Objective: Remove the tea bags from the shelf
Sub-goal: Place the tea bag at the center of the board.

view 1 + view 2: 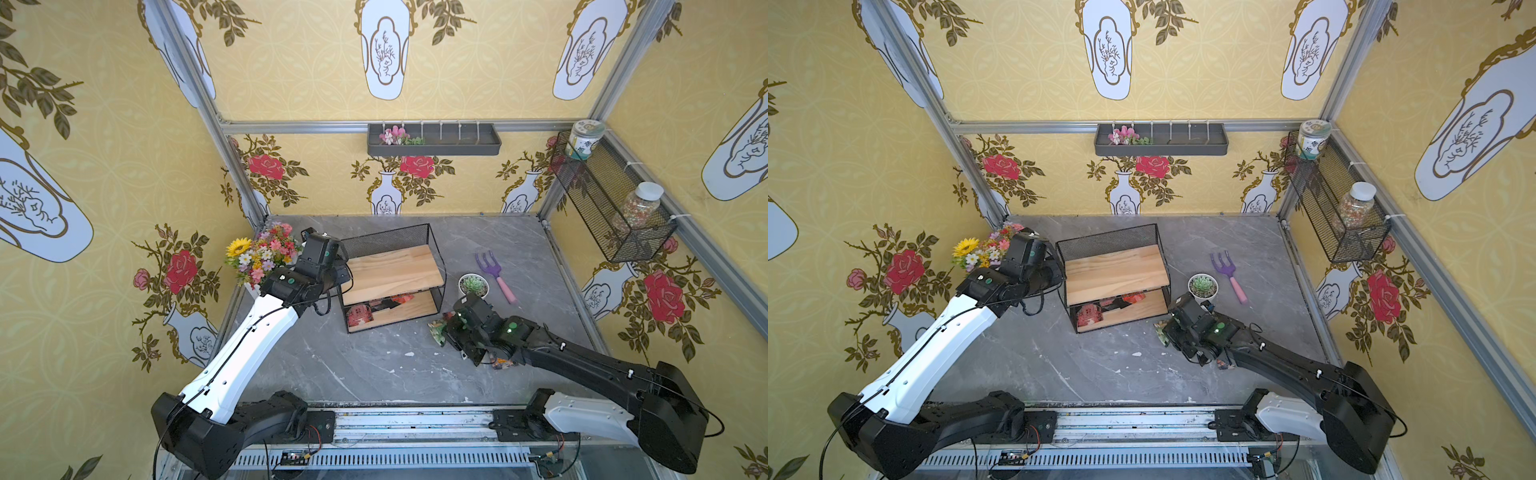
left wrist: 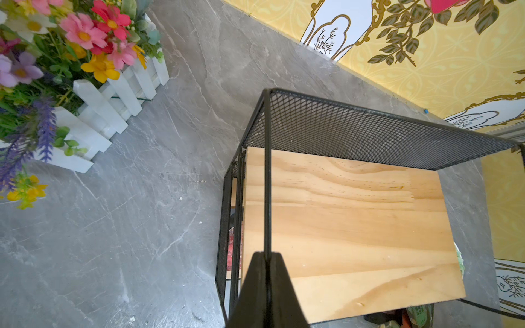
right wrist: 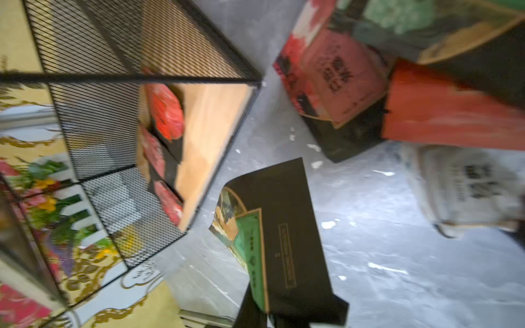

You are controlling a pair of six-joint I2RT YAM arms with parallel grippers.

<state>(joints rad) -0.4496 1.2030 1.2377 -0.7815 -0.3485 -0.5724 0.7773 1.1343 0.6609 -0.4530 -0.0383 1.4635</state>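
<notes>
The pile leaves the bare tabletop (image 1: 444, 356) beside the silver-white tea bag open, so the robot's right gripper will next pull back from the shelf (image 1: 390, 270) to that spot and let go there.
The shelf (image 1: 390, 270) (image 1: 1115, 270) stands mid-table, a black mesh rack with two wooden boards. Its upper board (image 2: 341, 227) is bare. Red tea bags (image 1: 360, 314) (image 3: 166, 113) lie on the lower board. My left gripper (image 2: 267, 255) is shut on the thin top wire at the shelf's left end. My right gripper (image 3: 272, 312) is shut on a green and black tea bag (image 3: 272, 227) (image 1: 437, 330), just above the table to the right of the shelf. Several more tea bags, red (image 3: 335, 73), orange (image 3: 443, 113) and silver-white (image 3: 466, 187), lie piled on the table under the right arm.
A flower box with a white fence (image 1: 262, 253) sits close behind the left wrist. A potted succulent (image 1: 473, 286) and a purple garden fork (image 1: 496, 274) lie just behind the right wrist. A grey wall tray (image 1: 434, 139) and a mesh basket with jars (image 1: 611, 199) hang on the walls.
</notes>
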